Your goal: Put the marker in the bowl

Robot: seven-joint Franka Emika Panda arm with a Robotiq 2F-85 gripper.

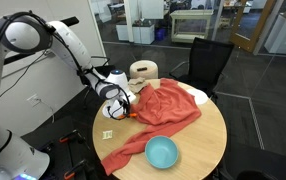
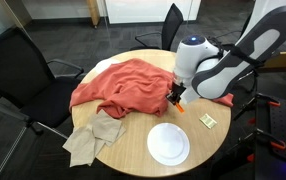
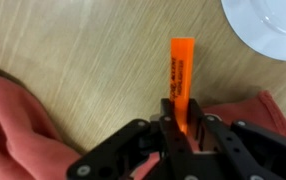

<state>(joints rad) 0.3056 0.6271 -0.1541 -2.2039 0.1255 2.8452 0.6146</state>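
The teal bowl is across the red cloth from my gripper, so next I will lift my gripper, carry the orange marker over the bowl, lower it and let it go.
The orange marker (image 3: pixel 182 70) sticks out from between my gripper's (image 3: pixel 181 128) fingers, which are shut on its lower end. It lies over bare wood next to the red cloth (image 3: pixel 13 120). In both exterior views the gripper (image 1: pixel 120 106) (image 2: pixel 176 97) is low at the cloth's edge, with a bit of orange marker (image 2: pixel 179 104) under it. The round shallow bowl (image 1: pixel 162 152) is teal and stands near the table edge, apart from the gripper. A separate white plate shows in the second exterior view (image 2: pixel 168 143) and at the wrist view's top right corner (image 3: pixel 268 25).
A large red cloth (image 1: pixel 163 110) (image 2: pixel 123 85) covers much of the round wooden table (image 1: pixel 208 135). A beige cloth (image 2: pixel 93 135) hangs at one edge. A small pale square tag (image 2: pixel 209 120) (image 1: pixel 108 134) lies near the rim. Black chairs (image 2: pixel 23 60) stand around the table.
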